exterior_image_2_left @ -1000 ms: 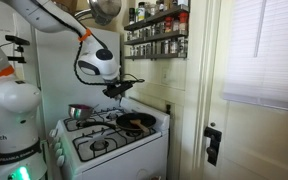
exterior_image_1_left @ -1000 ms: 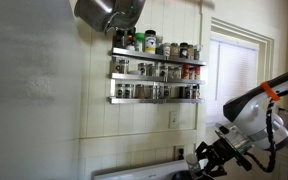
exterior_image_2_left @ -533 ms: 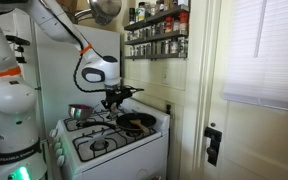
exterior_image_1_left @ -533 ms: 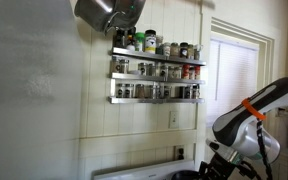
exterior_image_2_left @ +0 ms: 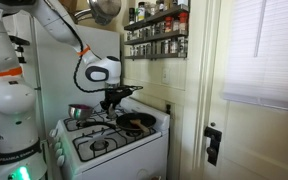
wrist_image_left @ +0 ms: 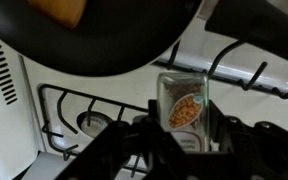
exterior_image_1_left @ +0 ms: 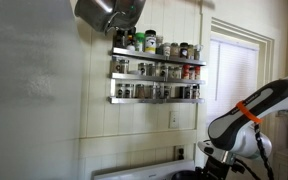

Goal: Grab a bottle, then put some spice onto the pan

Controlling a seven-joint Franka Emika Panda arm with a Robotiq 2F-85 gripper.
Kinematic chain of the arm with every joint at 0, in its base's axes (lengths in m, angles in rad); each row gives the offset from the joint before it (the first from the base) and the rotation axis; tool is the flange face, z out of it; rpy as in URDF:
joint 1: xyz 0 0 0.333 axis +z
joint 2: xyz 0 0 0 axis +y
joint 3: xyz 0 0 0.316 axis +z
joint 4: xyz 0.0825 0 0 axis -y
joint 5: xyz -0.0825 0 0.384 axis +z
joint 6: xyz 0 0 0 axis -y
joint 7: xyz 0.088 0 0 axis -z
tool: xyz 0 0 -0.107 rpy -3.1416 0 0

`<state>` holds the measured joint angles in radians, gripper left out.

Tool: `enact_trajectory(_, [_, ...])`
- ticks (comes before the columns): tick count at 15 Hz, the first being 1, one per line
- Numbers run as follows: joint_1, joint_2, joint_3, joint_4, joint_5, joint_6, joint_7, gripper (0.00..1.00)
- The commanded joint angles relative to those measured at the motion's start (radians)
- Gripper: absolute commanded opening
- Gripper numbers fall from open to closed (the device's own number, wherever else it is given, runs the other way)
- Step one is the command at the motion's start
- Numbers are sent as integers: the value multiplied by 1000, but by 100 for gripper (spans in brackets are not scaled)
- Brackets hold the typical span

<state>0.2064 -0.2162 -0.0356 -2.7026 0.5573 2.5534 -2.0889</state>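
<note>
The bottle will go outward and down with my gripper, which will release it where a bare white part of the stovetop [wrist_image_left: 126,89] shows between the pan [wrist_image_left: 109,45] and the grate.
In the wrist view my gripper [wrist_image_left: 182,138] is shut on a clear spice bottle [wrist_image_left: 184,105] with an oval orange label, a dark finger pressed against each of its sides. Beyond the bottle lies the dark round pan [wrist_image_left: 109,45], something orange [wrist_image_left: 59,8] showing on it. In an exterior view the gripper [exterior_image_2_left: 114,98] hangs low over the stove, just left of the pan [exterior_image_2_left: 136,122] on the back burner. The bottle is too small to make out there. In an exterior view only the arm [exterior_image_1_left: 239,135] shows, bent low at the lower right.
A white gas stove [exterior_image_2_left: 104,148] with black grates [wrist_image_left: 239,72] lies under the gripper. A shiny steel pot [exterior_image_2_left: 79,111] stands on its rear left. Shelves of spice jars [exterior_image_1_left: 156,70] hang on the wall, with a metal pot [exterior_image_1_left: 106,10] above them. A door [exterior_image_2_left: 259,110] is on the right.
The arm has come down towards the stove with the bottle still held, and the gripper now sits lower, beside the pan. The grip has not changed.
</note>
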Motion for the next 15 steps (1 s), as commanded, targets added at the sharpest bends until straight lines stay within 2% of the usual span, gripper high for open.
enact_trajectory(1, [-5,0,4,7,-18,-5,17,48])
enact_trajectory(4, [-13,3,10,12,-59,-5,66,48])
enact_trajectory(5, [-6,-5,-10,16,-33,-37,4,23])
enact_trajectory(7, [26,12,-34,40,25,-57,-170,23])
enact_trajectory(10, [34,28,-52,68,124,-111,-382,23])
enact_trajectory(13, [7,64,-58,120,194,-244,-561,23])
enact_trajectory(15, [-15,97,-47,159,197,-340,-641,23])
